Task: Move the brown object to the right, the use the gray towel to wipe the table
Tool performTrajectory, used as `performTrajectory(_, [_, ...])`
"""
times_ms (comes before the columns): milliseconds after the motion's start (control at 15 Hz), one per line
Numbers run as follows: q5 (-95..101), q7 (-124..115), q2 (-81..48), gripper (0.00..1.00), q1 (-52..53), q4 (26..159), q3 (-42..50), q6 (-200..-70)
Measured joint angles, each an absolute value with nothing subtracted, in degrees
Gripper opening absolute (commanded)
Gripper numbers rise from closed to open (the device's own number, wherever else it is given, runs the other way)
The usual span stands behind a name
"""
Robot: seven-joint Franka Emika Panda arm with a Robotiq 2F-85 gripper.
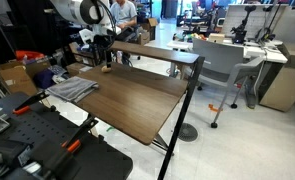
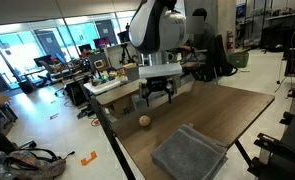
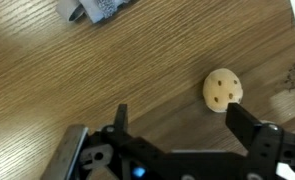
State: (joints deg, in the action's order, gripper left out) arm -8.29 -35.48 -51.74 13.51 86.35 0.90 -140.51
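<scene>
I should move my gripper to the right in the wrist view next and lower its open fingers around the tan ball (image 2: 144, 120) (image 3: 222, 89), because the ball is below my gripper and off-center to that side.
The brown object (image 3: 223, 90) is a small tan ball with dark spots, lying on the wooden table. It also shows in both exterior views (image 2: 144, 121) (image 1: 108, 69). My gripper (image 3: 177, 125) is open and empty, hovering just above the table, with the ball just beyond its right finger. In an exterior view the gripper (image 2: 159, 96) hangs a little above and behind the ball. The gray towel (image 2: 190, 152) lies folded on the table near its front edge, well apart from the ball; it also shows in the other exterior view (image 1: 72, 89).
The brown wooden table (image 2: 222, 112) has black edges and legs. A raised shelf (image 1: 157, 52) runs along its back. A blue-grey item (image 3: 92, 9) lies at the top of the wrist view. Desks, chairs and people fill the room behind.
</scene>
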Motion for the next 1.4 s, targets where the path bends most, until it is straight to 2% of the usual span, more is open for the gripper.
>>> performTrajectory(1000, [-11.5, -35.7, -63.5, 1.00, 13.8, 75.4, -3.5, -152.4])
performTrajectory(1067, [-11.5, -35.7, -63.9, 0.75, 14.0, 75.0, -3.5, -152.5])
performTrajectory(1200, [-11.5, -35.7, -64.6, 0.65, 14.2, 74.3, -3.5, -152.5])
performTrajectory(1400, [-11.5, -35.8, -65.3, 0.42, 14.3, 73.5, -3.3, -152.4])
